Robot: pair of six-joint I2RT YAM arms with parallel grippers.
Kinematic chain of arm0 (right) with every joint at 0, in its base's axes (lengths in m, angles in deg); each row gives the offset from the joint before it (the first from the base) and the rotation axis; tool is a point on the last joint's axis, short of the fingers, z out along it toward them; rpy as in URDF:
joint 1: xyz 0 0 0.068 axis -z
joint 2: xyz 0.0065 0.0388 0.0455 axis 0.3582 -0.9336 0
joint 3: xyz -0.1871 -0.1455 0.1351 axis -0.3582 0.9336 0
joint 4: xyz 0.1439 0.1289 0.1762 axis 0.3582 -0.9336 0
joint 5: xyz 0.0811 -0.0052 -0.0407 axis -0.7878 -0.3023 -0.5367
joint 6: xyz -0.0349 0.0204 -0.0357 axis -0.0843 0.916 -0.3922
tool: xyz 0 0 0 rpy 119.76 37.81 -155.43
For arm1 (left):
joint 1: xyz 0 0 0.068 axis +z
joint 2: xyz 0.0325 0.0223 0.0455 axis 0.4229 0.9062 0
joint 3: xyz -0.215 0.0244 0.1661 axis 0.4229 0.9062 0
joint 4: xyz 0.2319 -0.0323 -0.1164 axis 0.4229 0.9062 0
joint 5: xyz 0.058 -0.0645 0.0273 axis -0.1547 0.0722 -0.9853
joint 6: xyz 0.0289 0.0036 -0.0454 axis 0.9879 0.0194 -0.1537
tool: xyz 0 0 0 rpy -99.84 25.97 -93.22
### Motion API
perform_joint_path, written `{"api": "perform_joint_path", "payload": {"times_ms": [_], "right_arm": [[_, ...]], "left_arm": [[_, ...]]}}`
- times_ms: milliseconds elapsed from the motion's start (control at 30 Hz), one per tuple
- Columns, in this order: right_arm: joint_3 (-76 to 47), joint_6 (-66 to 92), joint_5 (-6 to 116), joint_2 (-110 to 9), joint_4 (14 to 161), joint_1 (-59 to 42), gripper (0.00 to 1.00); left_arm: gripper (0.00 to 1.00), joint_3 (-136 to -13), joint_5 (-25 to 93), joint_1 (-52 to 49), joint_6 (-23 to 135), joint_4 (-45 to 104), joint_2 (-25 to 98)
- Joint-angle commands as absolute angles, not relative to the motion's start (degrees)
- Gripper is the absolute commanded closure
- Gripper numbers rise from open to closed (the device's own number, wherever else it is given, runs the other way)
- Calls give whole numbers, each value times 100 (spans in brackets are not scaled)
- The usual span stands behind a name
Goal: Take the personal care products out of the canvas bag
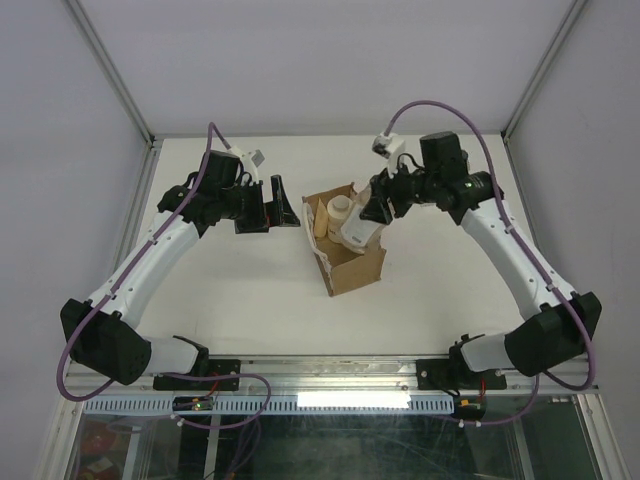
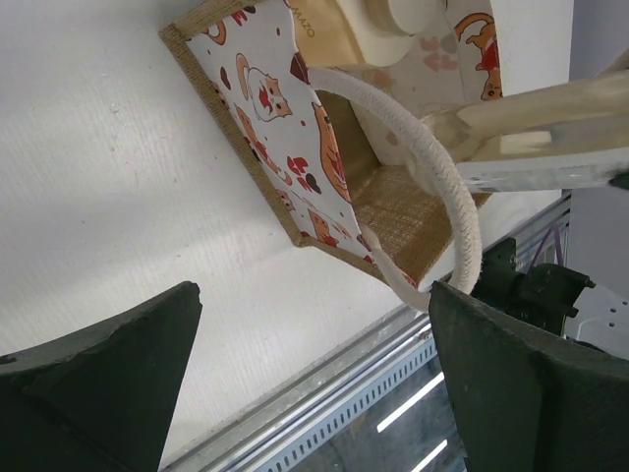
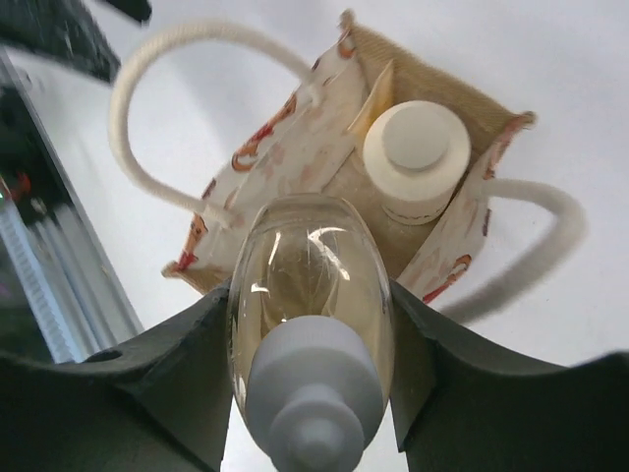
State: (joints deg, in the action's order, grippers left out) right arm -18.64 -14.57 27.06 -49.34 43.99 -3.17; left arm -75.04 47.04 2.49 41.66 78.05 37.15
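Note:
My right gripper holds the bottle and should carry it clear of the bag [image 1: 356, 270], lower and release it, as the far tabletop is below and to its right in the top view.
The canvas bag [image 1: 356, 270] stands open at mid-table, with a patterned side panel [image 2: 275, 108] and cream rope handles [image 2: 437, 157]. My right gripper [image 1: 372, 212] is shut on a clear, faintly amber bottle with a white cap [image 3: 310, 295] and holds it just above the bag's mouth [image 3: 295, 147]. Inside the bag stand a wider whitish bottle [image 3: 416, 157], which also shows in the top view [image 1: 340, 212], and a slim amber item [image 1: 321, 222]. My left gripper [image 1: 285, 205] is open and empty just left of the bag. In its wrist view [image 2: 314, 295] one finger [image 2: 511, 374] is next to a handle loop.
A metal rail [image 1: 330, 375] runs along the table's near edge and also shows in the left wrist view [image 2: 344, 393]. Enclosure posts [image 1: 115, 75] stand at the back corners. Both arms reach in toward the bag from either side.

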Motion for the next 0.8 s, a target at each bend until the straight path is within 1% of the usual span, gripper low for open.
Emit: {"api": "perform_joint_path", "payload": {"times_ms": [0, 133, 300, 433, 533, 633, 700, 767], "right_arm": [[-1940, 1044, 2071, -4052, 6125, 229, 100], [-2111, 2405, 1767, -4000, 6445, 970, 100], [-2436, 3752, 1494, -4103, 6448, 1593, 100], [-2583, 4545, 1641, -4068, 6386, 2001, 100], [-2746, 4497, 2330, -4001, 5933, 2120, 100], [-2899, 3910, 3494, -3982, 5214, 2135, 100], [-2849, 3618, 4269, -3943, 4781, 2146, 100], [-2516, 3360, 4811, -3806, 4818, 2157, 100]], "left_arm": [[1, -7664, 4882, 234, 4191, 7572, 3715], [1, -7654, 4910, 234, 4182, 7562, 3715], [1, -7671, 4912, 234, 4186, 7563, 3706], [1, -7654, 4901, 233, 4182, 7563, 3690], [1, -7628, 4909, 231, 4171, 7522, 3683], [1, -7622, 4942, 229, 4173, 7491, 3701], [1, -7633, 4945, 232, 4189, 7485, 3711], [1, -7636, 4924, 234, 4199, 7484, 3693]]}}
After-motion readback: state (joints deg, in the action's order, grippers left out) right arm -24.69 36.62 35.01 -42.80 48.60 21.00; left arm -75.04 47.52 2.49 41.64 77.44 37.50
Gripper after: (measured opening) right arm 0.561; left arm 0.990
